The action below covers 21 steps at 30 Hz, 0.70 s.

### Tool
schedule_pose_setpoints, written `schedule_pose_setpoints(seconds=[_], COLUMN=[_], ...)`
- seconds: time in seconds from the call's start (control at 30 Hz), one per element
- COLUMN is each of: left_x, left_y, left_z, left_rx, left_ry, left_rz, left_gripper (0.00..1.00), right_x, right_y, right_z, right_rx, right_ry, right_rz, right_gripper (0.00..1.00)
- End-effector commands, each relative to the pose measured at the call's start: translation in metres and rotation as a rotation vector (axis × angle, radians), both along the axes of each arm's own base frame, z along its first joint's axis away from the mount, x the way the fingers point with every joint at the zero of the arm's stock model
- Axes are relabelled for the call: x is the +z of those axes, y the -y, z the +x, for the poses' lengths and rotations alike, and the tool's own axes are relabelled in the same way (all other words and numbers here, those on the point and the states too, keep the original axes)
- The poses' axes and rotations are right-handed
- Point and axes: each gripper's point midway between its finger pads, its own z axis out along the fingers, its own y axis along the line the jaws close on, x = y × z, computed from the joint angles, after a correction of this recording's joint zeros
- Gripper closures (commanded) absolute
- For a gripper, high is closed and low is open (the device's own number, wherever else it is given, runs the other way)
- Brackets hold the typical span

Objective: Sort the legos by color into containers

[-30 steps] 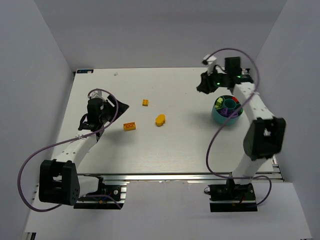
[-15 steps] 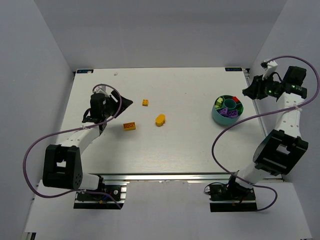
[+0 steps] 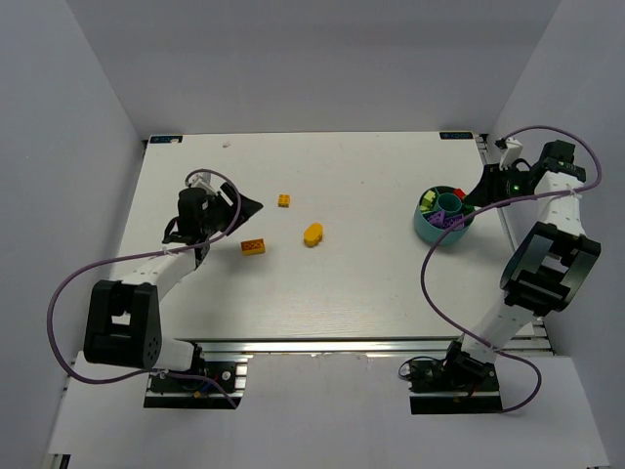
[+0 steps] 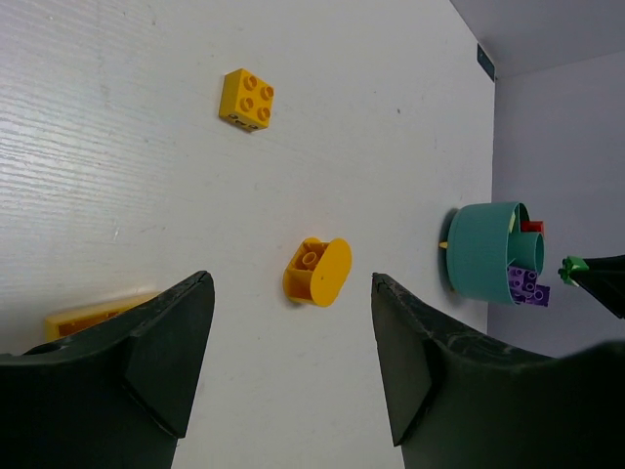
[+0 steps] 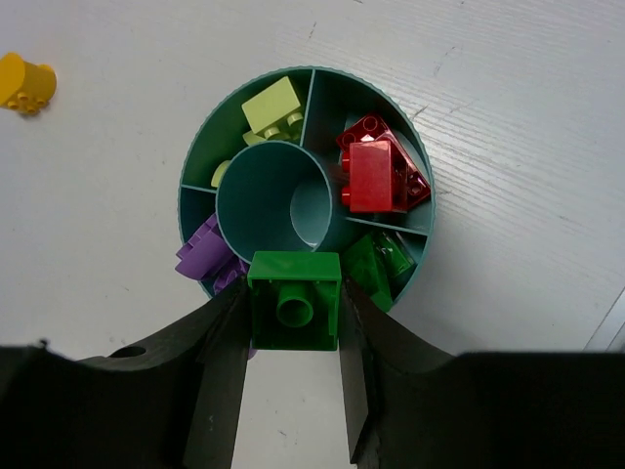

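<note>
My right gripper is holding a brick of the same color as the bowl's section with the green bricks (image 3: 467,210) (image 5: 380,264). I will lower it a little and shift it toward there next.
The teal bowl (image 3: 430,233) stands at the right of the table. In the right wrist view its compartments (image 5: 327,103) hold a lime brick (image 5: 273,106), red bricks (image 5: 376,171), green bricks (image 5: 383,262) and purple bricks (image 5: 203,254). My right gripper (image 3: 477,193) is shut on a green brick (image 5: 295,301) and holds it above the bowl's near rim. My left gripper (image 3: 250,207) is open and empty, its jaws wide apart (image 4: 290,280). Ahead of it lie an oval orange-yellow brick (image 4: 318,272), a yellow square brick (image 4: 246,99) and an orange long brick (image 4: 98,313).
The three loose bricks lie left of the table's middle: the yellow one (image 3: 283,200), the oval one (image 3: 312,234) and the orange one (image 3: 254,246). The table's right edge runs close beside the bowl. Grey walls enclose the table.
My right gripper swung from behind the bowl out to the far right, then back over the bowl's right side. My left gripper shifted slightly toward the bricks.
</note>
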Motion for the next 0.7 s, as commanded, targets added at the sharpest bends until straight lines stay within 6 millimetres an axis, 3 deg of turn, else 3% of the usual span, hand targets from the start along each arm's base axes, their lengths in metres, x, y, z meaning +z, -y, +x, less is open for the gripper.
schedule_pose_setpoints(seconds=[0.0,0.27,0.67], left_x=[0.010,0.010,0.011], left_y=[0.002,0.004,0.004], left_z=[-0.001,0.005,0.006], left_rx=[-0.030,-0.051,-0.025], left_ry=[0.046,0.039,0.044], left_rz=[0.004,0.014,-0.026], left_gripper=[0.25,0.25,0.25], right_x=[0.011,-0.001,-0.015], right_y=[0.002,-0.001,0.003], right_z=[0.006,0.007,0.004], right_rx=[0.000,0.004,-0.020], right_ry=[0.026,0.001,-0.039], right_rz=[-0.007,-0.020,-0.026], right_gripper=[1.00,0.87,0.76])
